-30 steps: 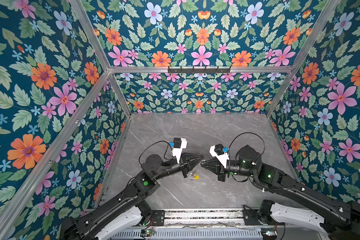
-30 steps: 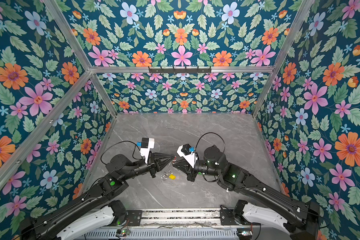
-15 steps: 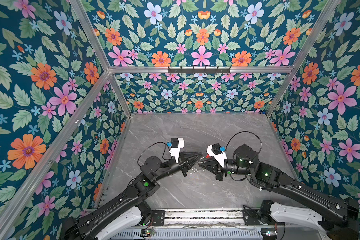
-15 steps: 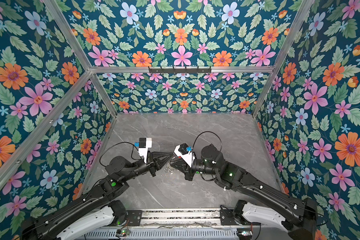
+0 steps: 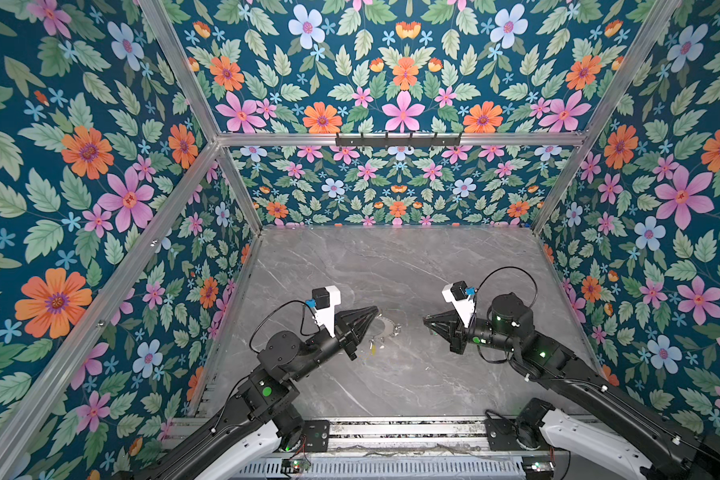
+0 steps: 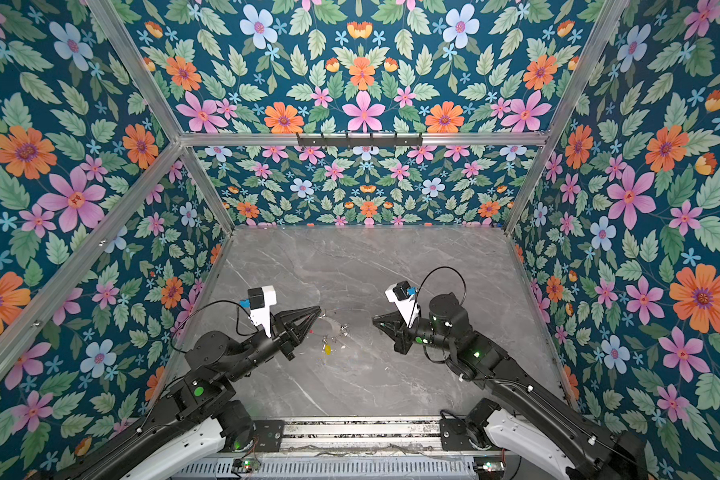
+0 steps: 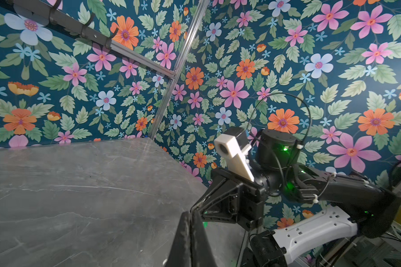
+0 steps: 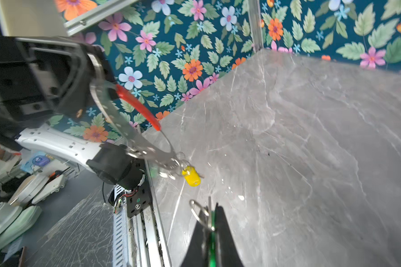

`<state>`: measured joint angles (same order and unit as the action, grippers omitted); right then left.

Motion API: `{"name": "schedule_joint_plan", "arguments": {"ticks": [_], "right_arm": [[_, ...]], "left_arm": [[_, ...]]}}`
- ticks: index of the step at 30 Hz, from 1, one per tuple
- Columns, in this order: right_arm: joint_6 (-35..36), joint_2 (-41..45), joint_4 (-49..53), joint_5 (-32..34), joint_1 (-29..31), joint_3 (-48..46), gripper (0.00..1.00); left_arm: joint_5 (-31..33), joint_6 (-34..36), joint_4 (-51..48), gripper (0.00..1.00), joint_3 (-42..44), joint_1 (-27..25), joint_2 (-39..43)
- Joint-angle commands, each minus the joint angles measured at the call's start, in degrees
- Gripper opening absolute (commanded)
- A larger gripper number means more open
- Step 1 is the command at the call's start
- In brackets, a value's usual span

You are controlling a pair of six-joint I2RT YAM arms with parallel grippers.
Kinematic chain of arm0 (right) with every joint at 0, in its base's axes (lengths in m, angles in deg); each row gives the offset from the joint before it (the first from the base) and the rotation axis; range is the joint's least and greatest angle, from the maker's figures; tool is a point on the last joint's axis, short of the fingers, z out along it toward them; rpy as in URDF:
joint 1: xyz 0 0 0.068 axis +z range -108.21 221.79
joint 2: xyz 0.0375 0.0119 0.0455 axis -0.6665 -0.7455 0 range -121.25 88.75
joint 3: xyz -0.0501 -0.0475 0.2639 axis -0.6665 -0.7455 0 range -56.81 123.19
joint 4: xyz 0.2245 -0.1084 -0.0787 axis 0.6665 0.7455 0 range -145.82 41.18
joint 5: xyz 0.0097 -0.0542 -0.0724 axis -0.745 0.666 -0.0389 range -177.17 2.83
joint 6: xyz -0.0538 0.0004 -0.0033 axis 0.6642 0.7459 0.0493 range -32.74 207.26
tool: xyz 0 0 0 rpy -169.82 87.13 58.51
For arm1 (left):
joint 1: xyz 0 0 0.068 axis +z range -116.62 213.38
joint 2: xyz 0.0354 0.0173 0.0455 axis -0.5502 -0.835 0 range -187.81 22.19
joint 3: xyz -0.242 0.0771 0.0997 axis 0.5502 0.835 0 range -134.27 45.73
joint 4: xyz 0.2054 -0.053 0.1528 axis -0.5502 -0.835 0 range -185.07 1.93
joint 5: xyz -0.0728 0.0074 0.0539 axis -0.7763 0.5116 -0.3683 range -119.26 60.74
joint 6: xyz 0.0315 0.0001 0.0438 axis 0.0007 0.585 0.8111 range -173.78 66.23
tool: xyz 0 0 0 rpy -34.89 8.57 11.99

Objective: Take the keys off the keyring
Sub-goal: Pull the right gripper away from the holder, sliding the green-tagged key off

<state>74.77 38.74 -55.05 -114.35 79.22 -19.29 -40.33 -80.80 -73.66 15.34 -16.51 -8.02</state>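
Note:
The green-tagged key's loop is already off the hoop, so I should next lower my right gripper to the bare marble below it and release the key there.
My left gripper [image 5: 376,309] is shut on the keyring [image 8: 116,120], a grey hoop with a red sleeve [image 8: 139,108], and holds it above the marble table [image 5: 412,266]. A key with a yellow tag [image 8: 191,176] hangs from the hoop's low end, well clear of the table. In both top views the yellow tag [image 6: 328,350] shows below the hoop. My right gripper [image 5: 425,320] stands apart to the right, shut on a key with a green tag [image 8: 212,233] and its small loop [image 8: 197,211]. The left wrist view shows shut fingertips [image 7: 190,213], not the hoop.
Flowered walls close the table in on three sides. A black hook rail [image 5: 398,139] runs along the back wall. A metal rail [image 5: 391,428] carrying both arm bases lies along the front edge. The right arm [image 7: 276,182] faces the left gripper.
The two grippers were tip to tip; the right one has drawn back to the right with the green-tagged key. The hoop with the yellow-tagged key stays in the left gripper.

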Motion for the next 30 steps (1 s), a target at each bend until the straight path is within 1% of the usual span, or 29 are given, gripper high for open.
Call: {"name": "schedule_joint_plan", "arguments": {"ticks": [1,5,9,14,24,26,30], "right_arm": [[-6.3,-1.91,-6.65,-4.92,-4.13,-3.68,0.0],[-7.9,-5.68,-10.1,-4.59,-6.43,-7.74,0.0],[-11.26,-10.46,-16.71,-5.52,-9.84,-12.69,0.0],[-12.77,-16.28,-21.27,-3.93,-10.18,-15.77,0.0],[-15.33,-29.96,-28.81,-1.12,-10.26,-16.89,0.0],[-15.37,-31.33,-27.94,-0.26,-10.2,-16.2,0.06],[-15.73,-32.81,-24.95,2.47,-10.19,-14.9,0.25]], "left_arm": [[2.29,0.1,-0.62,0.0,0.58,0.03,1.7],[2.72,-0.39,-0.62,0.0,1.12,0.05,2.78],[2.87,-0.7,-0.22,0.0,1.65,0.05,3.14],[2.75,-1.1,0.75,0.0,2.51,0.05,3.19],[2.86,-1.45,0.88,0.0,2.93,0.05,3.31],[3.03,-1.45,0.75,0.0,3.05,0.05,3.63],[3.33,-1.54,0.55,0.0,3.26,0.04,3.94]]}}
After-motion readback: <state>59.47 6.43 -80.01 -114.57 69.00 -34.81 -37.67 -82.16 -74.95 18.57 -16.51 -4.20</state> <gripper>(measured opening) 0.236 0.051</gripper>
